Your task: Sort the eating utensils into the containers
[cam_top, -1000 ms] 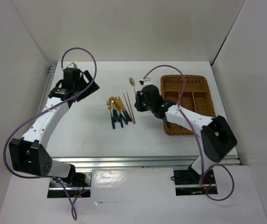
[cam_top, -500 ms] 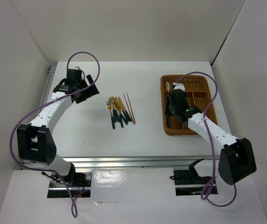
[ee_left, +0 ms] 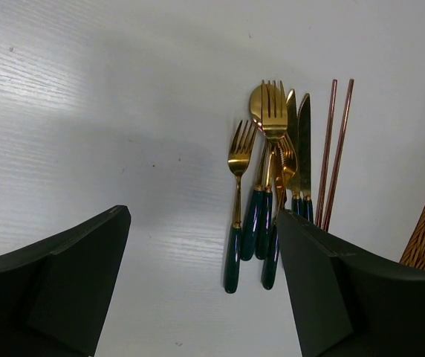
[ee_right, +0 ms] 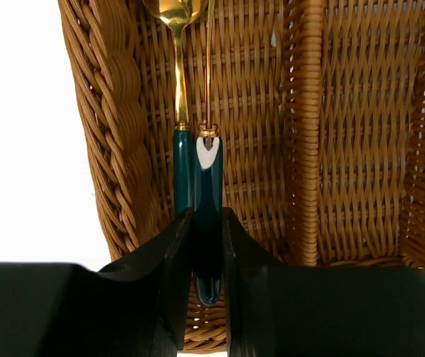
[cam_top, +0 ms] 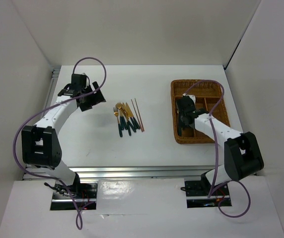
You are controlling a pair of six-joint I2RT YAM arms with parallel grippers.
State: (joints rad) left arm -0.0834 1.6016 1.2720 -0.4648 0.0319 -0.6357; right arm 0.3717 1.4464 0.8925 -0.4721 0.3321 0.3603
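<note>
The outer fork's collar (cam_top: pixel 118 122) (ee_left: pixel 236 224) lies below my left gripper, to its right in the top view, clear of the utensil pile. I will move down and across onto it.
My right gripper (ee_right: pixel 207 223) is shut on the dark green handle of a spoon (ee_right: pixel 207 182), seen edge-on and held over the leftmost compartment of the brown wicker tray (ee_right: pixel 116 111). A second gold spoon with a green handle (ee_right: pixel 182 175) lies in that compartment just to its left. In the top view the right gripper (cam_top: pixel 183 124) is at the tray's (cam_top: pixel 201 82) left side. The other utensils (cam_top: pixel 124 118), forks (ee_left: pixel 238 160) and knives (ee_left: pixel 304 126), lie bunched mid-table with two brown chopsticks (ee_left: pixel 331 149) to their right. My left gripper (ee_left: pixel 201 245) is open and empty, left of the pile (cam_top: pixel 93 97).
White walls close in the table on the left, back and right. The tray's other compartments (ee_right: pixel 368 111) lie to the right of the held spoon. A metal rail (cam_top: pixel 53 79) runs along the table's left edge.
My right arm has carried the spoon from beside the cutlery pile rightwards to the tray's left compartment. The left arm has drawn in slightly with its gripper staying open.
</note>
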